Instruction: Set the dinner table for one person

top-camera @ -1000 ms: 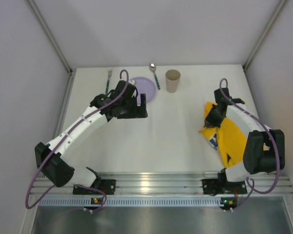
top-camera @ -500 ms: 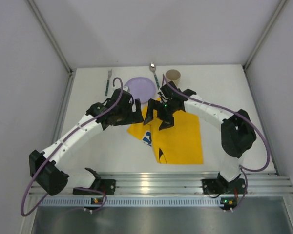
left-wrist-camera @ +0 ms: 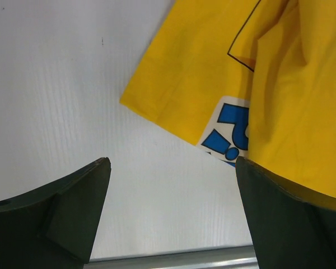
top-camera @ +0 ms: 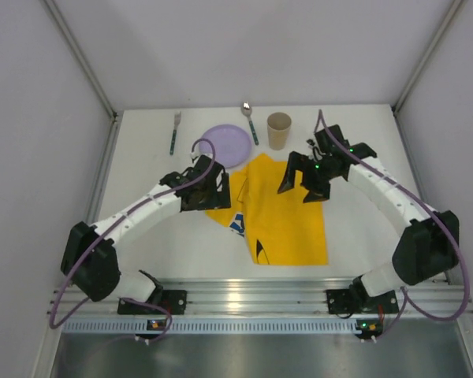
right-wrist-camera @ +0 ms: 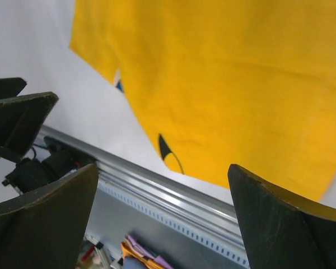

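My left gripper should next go down and outward to the placemat's edge by the plate, because there is only bare table between its open fingers.
A yellow placemat (top-camera: pixel 280 214) with a blue print lies on the white dinner table (top-camera: pixel 150 169), near the middle, with a fold across its left part. My left gripper (top-camera: pixel 218 191) hangs open at the mat's left corner, nothing between its fingers. In the left wrist view (left-wrist-camera: pixel 171 168) bare table shows between the jaws, with the placemat (left-wrist-camera: pixel 190 84) beyond. My right gripper (top-camera: pixel 301 183) hovers open above the mat's far right part. The right wrist view (right-wrist-camera: pixel 162 171) looks down over the placemat (right-wrist-camera: pixel 229 73) toward the rail (right-wrist-camera: pixel 173 196).
Along the far edge lie a fork (top-camera: pixel 175 131), a purple plate (top-camera: pixel 227 144), a spoon (top-camera: pixel 250 122) and a tan cup (top-camera: pixel 278 130). The plate touches the mat's far left corner. Pale walls close in three sides. A silver rail (top-camera: pixel 252 295) runs along the near edge.
The right gripper carried the bunched placemat from the right side to the middle, let go, and drew back right. The left gripper came from the plate down to the mat's left corner.
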You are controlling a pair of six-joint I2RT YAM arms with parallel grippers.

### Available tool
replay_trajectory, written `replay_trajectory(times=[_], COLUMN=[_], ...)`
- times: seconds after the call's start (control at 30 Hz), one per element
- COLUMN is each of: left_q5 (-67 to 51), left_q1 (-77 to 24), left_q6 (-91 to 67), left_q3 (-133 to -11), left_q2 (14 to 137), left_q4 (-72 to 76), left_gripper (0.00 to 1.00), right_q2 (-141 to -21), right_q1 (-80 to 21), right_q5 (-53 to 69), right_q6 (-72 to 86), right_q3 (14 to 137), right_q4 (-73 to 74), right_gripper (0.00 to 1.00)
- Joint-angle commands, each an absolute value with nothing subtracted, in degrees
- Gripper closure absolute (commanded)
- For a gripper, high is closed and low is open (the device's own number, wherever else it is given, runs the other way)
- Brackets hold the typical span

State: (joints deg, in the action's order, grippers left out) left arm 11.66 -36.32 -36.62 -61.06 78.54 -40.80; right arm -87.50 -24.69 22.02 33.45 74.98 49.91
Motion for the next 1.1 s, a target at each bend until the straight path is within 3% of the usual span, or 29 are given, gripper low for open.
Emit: replay_trajectory(times=[0.0,0.4,0.53,0.67,0.77,0.8,0.87,0.9,0.97,1.07], left_q5=[15.99,8.80,0.37,-8.77,-10.72,-11.68,-12.74,-13.61,-13.71,-12.84], left_q1=[-35.86,-28.74,-28.74,-29.00,-29.09,-29.09,-29.00,-29.09,-29.09,-29.00], left_q6=[-32.79,-23.65,-21.63,-21.80,-22.94,-23.20,-23.99,-24.17,-24.61,-25.22], left_q3=[-61.69,-69.95,-73.03,-71.11,-67.77,-66.11,-64.52,-63.73,-62.06,-60.30], left_q2=[85.66,104.67,108.71,109.51,108.02,107.50,105.65,105.04,103.01,100.20], left_q4=[-35.33,-28.65,-28.13,-26.29,-25.40,-24.97,-24.52,-24.26,-24.26,-25.05], left_gripper=[0.02,0.09,0.21,0.42,0.53,0.63,0.71,0.83,0.96,1.00], right_q2=[-80.71,-72.86,-75.23,-79.71,-84.10,-86.55,-89.11,-91.56,-94.12,-95.27], right_q1=[-17.60,-11.34,-9.59,-6.86,-6.24,-6.15,-6.24,-6.33,-6.59,-8.17], right_q5=[20.57,15.39,12.14,11.07,11.69,12.21,14.58,15.89,19.85,21.88], right_q6=[29.45,26.28,24.97,24.78,24.96,24.96,25.31,25.40,26.01,26.89], right_q3=[67.87,55.11,54.32,53.62,52.13,51.60,50.46,50.01,49.40,48.96], right_q4=[53.96,55.03,52.83,49.05,43.96,41.07,38.25,35.27,32.79,29.71], right_gripper=[0.00,0.00,0.00,0.00,0.00,0.00,0.00,0.02,0.15,0.43])
